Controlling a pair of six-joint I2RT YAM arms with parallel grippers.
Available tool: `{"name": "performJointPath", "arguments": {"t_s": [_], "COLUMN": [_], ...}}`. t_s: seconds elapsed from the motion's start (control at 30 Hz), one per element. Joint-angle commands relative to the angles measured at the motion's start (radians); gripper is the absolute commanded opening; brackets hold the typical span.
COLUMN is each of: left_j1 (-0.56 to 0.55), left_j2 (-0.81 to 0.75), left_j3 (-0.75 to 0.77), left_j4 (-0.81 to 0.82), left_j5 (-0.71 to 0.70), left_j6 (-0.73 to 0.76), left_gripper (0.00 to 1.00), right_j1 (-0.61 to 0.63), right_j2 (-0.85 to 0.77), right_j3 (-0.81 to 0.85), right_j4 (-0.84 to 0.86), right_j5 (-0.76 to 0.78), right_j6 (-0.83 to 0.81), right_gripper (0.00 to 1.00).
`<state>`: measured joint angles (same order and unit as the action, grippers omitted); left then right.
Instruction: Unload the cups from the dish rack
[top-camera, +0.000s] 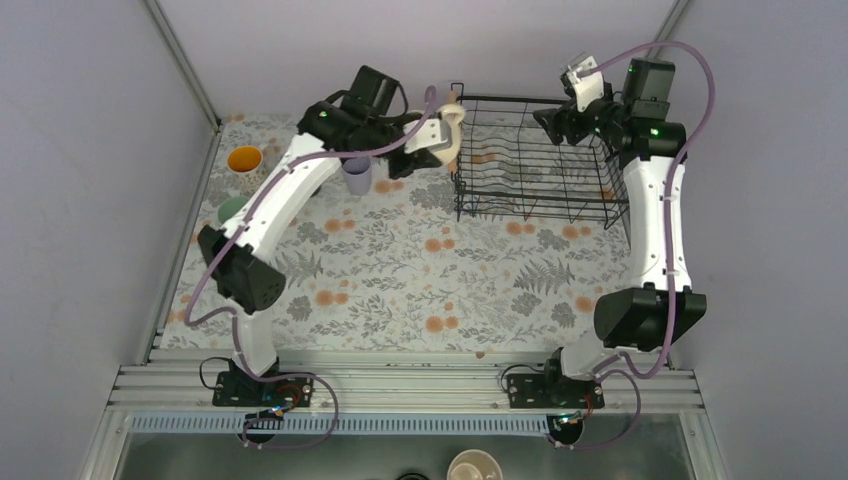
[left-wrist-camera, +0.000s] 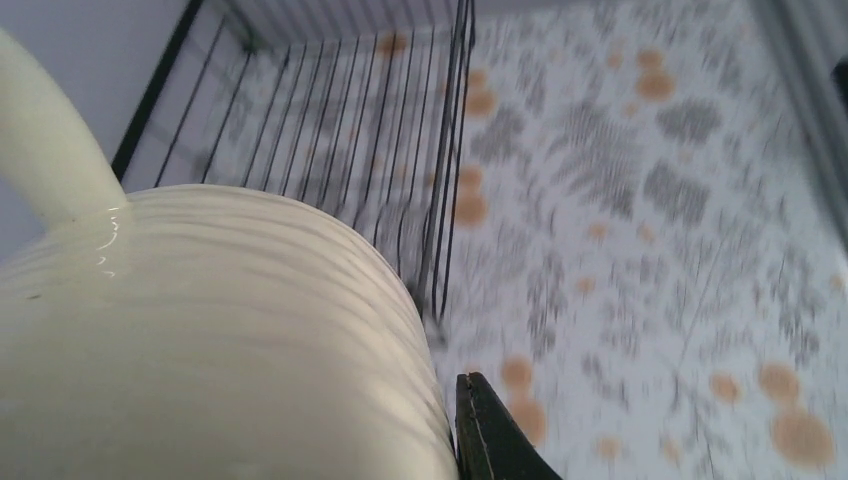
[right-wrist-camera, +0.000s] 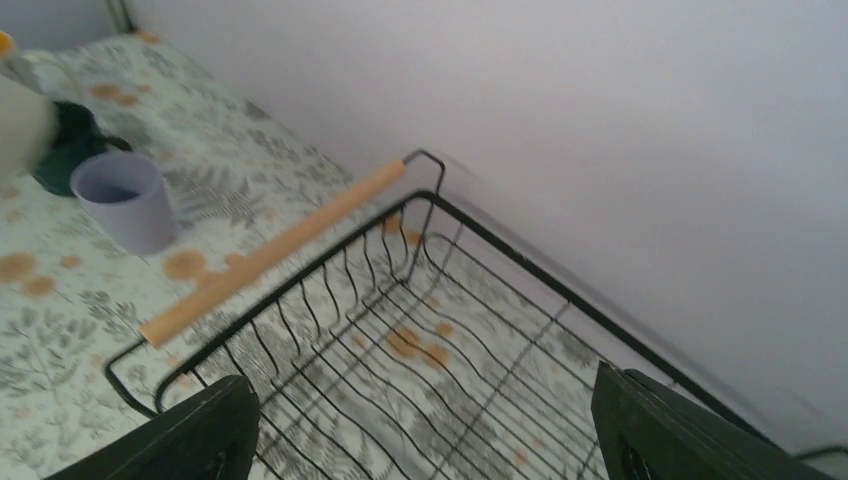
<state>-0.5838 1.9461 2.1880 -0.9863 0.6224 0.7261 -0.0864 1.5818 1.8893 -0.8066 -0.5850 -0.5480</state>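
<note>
My left gripper will swing back from the rack and down past the lavender tumbler's near side to release the cream mug (top-camera: 452, 128), as the tabletop there is clear.
My left gripper (top-camera: 438, 140) is shut on the cream mug (top-camera: 452, 128), held in the air just outside the left end of the dish rack (top-camera: 520, 100). The ribbed cream mug (left-wrist-camera: 200, 330) fills the left wrist view, with one dark finger (left-wrist-camera: 490, 430) against its side and the other hidden behind it. Over the rack's far right part my right gripper (top-camera: 552, 122) stands open (right-wrist-camera: 430, 440), nothing between its fingers, only bare rack wires (right-wrist-camera: 520, 262) below. The lavender tumbler (top-camera: 357, 175), the floral mug with orange inside (top-camera: 245, 160) and the mint green cup (top-camera: 232, 208) stand on the table at the left.
A dark green mug (right-wrist-camera: 70, 140) stands behind the lavender tumbler (right-wrist-camera: 125, 200). The rack's wooden handle (right-wrist-camera: 270, 255) faces those cups. Grey walls close in the back and both sides. A tan cup (top-camera: 474, 466) sits below the table's near edge.
</note>
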Motion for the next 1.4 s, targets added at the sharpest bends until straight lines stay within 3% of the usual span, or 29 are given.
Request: {"name": "performJointPath", "arguments": {"t_s": [0.0, 0.2, 0.47, 0.7, 1.37], "left_j1": [0.051, 0.132, 0.164, 0.215, 0.257], "left_j2": [-0.144, -0.252, -0.316, -0.242, -0.180], "left_j3": [-0.072, -0.290, -0.712, -0.773, -0.907], "left_j4": [-0.177, -0.320, -0.282, -0.213, -0.063], "left_j5": [-0.259, -0.464, -0.602, -0.630, -0.524], "left_j6": [0.199, 0.345, 0.402, 0.386, 0.366], "left_gripper": [0.02, 0.02, 0.02, 0.02, 0.02], "right_j1": [-0.002, -0.002, 0.000, 0.000, -0.001], "right_j2": [-0.008, -0.020, -0.042, -0.092, -0.177], "right_j3": [-0.039, -0.066, -0.042, -0.072, -0.100], "right_j4": [-0.023, -0.046, -0.122, -0.152, -0.192], "right_j5": [0.144, 0.159, 0.154, 0.177, 0.163], "right_j6": [-0.039, -0.056, -0.103, -0.140, -0.126], "right_gripper": [0.87, 0.88, 0.89, 0.89, 0.90]}}
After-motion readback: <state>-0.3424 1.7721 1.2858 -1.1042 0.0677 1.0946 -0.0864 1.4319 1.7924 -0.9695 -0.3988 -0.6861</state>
